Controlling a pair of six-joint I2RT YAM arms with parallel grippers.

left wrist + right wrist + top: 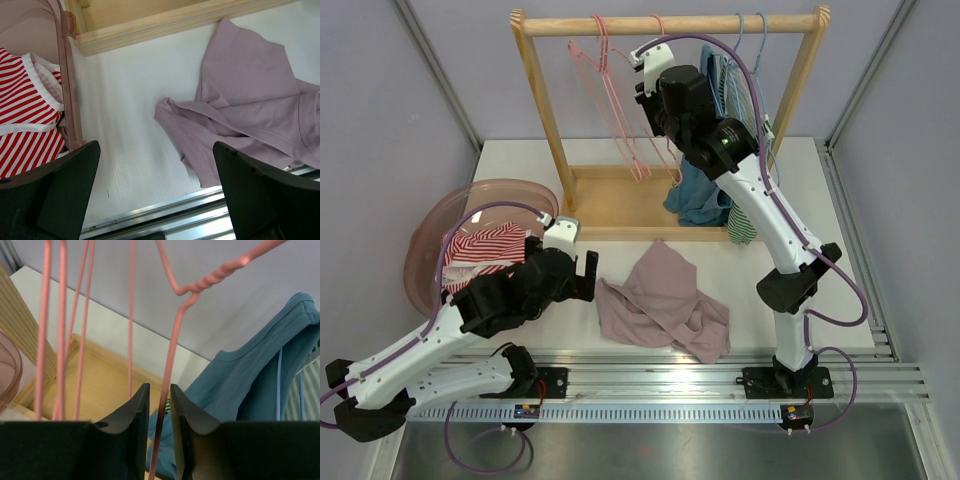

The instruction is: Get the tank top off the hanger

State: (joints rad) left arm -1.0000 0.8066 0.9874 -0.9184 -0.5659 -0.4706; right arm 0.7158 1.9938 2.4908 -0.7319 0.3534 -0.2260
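Observation:
My left gripper will move right in the top view and down to the mauve tank top's bunched middle folds.
A mauve tank top (665, 300) lies crumpled on the white table, off any hanger; it also shows in the left wrist view (250, 100). My left gripper (582, 270) hovers low just left of it, open and empty (156, 175). My right gripper (648, 105) is up at the wooden rack, its jaws nearly closed on the wire of an empty pink hanger (172, 355) that runs between them (159, 390). A teal tank top (698, 200) hangs on a blue hanger just right of it (250, 385).
The wooden rack (670, 22) stands at the back with more empty pink hangers (595, 70) and a green striped garment (745, 225). A pink basin (440, 220) at the left holds a red striped garment (480, 245). A metal rail runs along the near table edge.

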